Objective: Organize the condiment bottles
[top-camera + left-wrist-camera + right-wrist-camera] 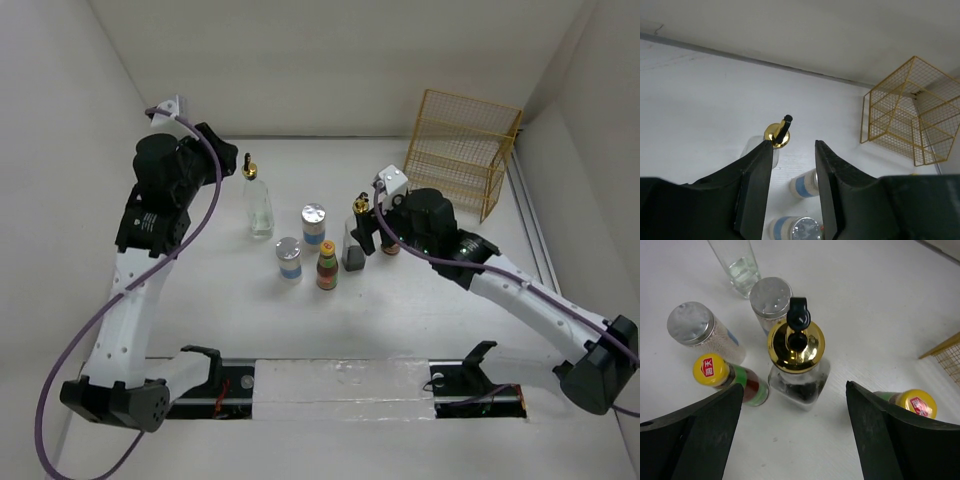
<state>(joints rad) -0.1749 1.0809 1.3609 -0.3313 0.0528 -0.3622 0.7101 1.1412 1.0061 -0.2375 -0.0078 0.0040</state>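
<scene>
I need to move my right gripper outward first to get the gold collar of the second spouted glass bottle (796, 347) between its fingers, because the collar is ahead of them.
Six bottles stand mid-table. A tall clear glass bottle (259, 205) with a gold-black spout (777, 134) stands at the left. Two silver-lidded blue-labelled jars (314, 225) (289, 258) stand beside it. A yellow-capped sauce bottle (327, 265) is in front of them. A second spouted glass bottle (796, 347) holds dark liquid. My right gripper (795, 387) is open wide above and just in front of it, touching nothing. The other yellow-capped bottle (917, 402) shows behind its right finger. My left gripper (792, 144) is open and empty, high above the clear bottle.
A yellow wire rack (462, 150) stands at the back right near the wall, also in the left wrist view (910, 110). White walls close in the table at the back and both sides. A black rail (340, 385) runs along the near edge.
</scene>
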